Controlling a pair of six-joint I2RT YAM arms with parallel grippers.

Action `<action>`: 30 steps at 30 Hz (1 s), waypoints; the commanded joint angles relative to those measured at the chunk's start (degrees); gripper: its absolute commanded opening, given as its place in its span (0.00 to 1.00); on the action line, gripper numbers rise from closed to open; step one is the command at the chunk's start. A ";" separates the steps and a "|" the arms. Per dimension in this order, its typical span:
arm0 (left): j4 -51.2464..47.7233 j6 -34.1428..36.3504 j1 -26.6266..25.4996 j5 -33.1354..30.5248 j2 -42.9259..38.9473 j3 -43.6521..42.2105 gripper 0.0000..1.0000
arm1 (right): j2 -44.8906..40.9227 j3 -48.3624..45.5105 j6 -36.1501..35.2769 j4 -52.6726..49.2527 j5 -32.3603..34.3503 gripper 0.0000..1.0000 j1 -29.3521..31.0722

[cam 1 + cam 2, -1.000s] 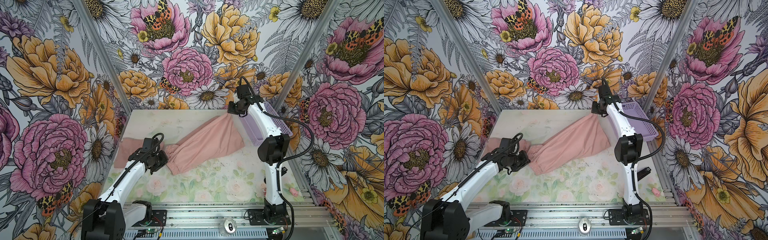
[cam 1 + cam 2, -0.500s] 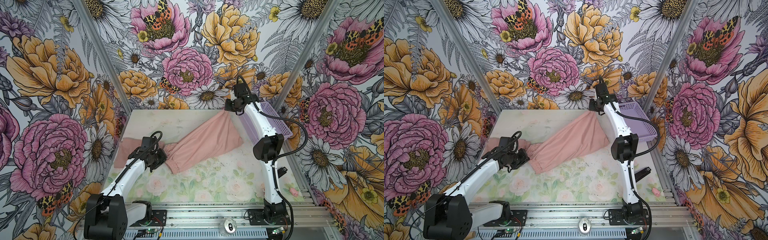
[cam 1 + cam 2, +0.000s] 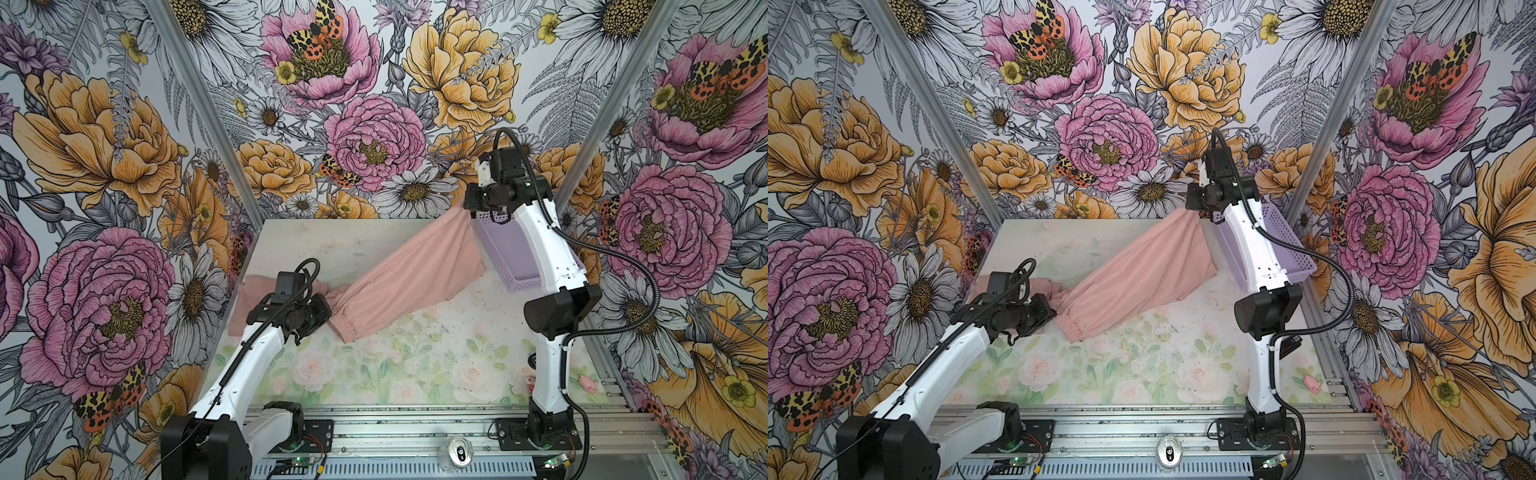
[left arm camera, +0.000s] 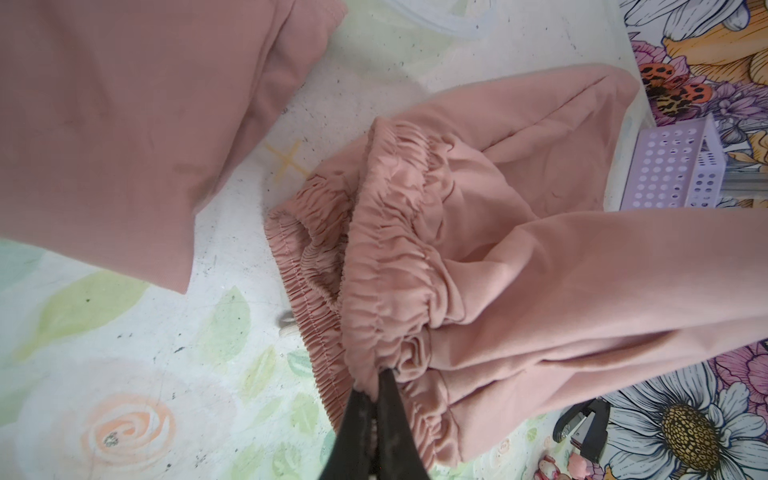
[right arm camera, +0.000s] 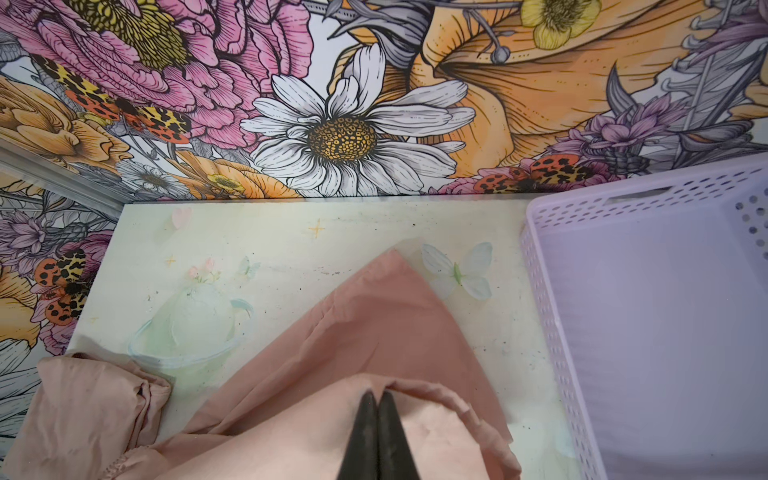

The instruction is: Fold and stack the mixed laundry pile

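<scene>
I will next bring the shorts' leg edge in my right gripper down toward the far corner of the shorts' bottom leg (image 5: 392, 273) and release there, as that corner lies below the gripper.
Dusty-pink shorts (image 3: 415, 274) (image 3: 1142, 274) hang stretched between my two grippers above the table. My left gripper (image 4: 376, 380) is shut on the gathered waistband (image 4: 390, 257), low over the table's left side (image 3: 326, 308). My right gripper (image 5: 377, 395) is shut on a leg edge of the shorts. It holds that edge lifted at the back right (image 3: 467, 210) (image 3: 1196, 212). A white drawstring end (image 4: 286, 326) pokes out below the waistband. A second dusty-pink garment (image 3: 257, 291) (image 4: 104, 124) (image 5: 83, 407) lies flat at the table's left edge, partly under my left arm.
A lavender perforated basket (image 3: 507, 257) (image 3: 1283, 245) (image 5: 644, 311) stands at the back right, close beside my right arm, with nothing visible inside. A small pink object (image 3: 587, 383) lies at the front right corner. Flowered walls close in three sides.
My right gripper has shifted slightly toward the back wall with the leg edge, and the shorts are drawn straighter. My left gripper has moved a little toward the back with the waistband.
</scene>
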 commanded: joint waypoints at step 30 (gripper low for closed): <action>3.56 5.79 4.20 -2.22 15.44 2.91 0.00 | 27.32 12.52 2.46 14.57 1.34 0.00 -1.33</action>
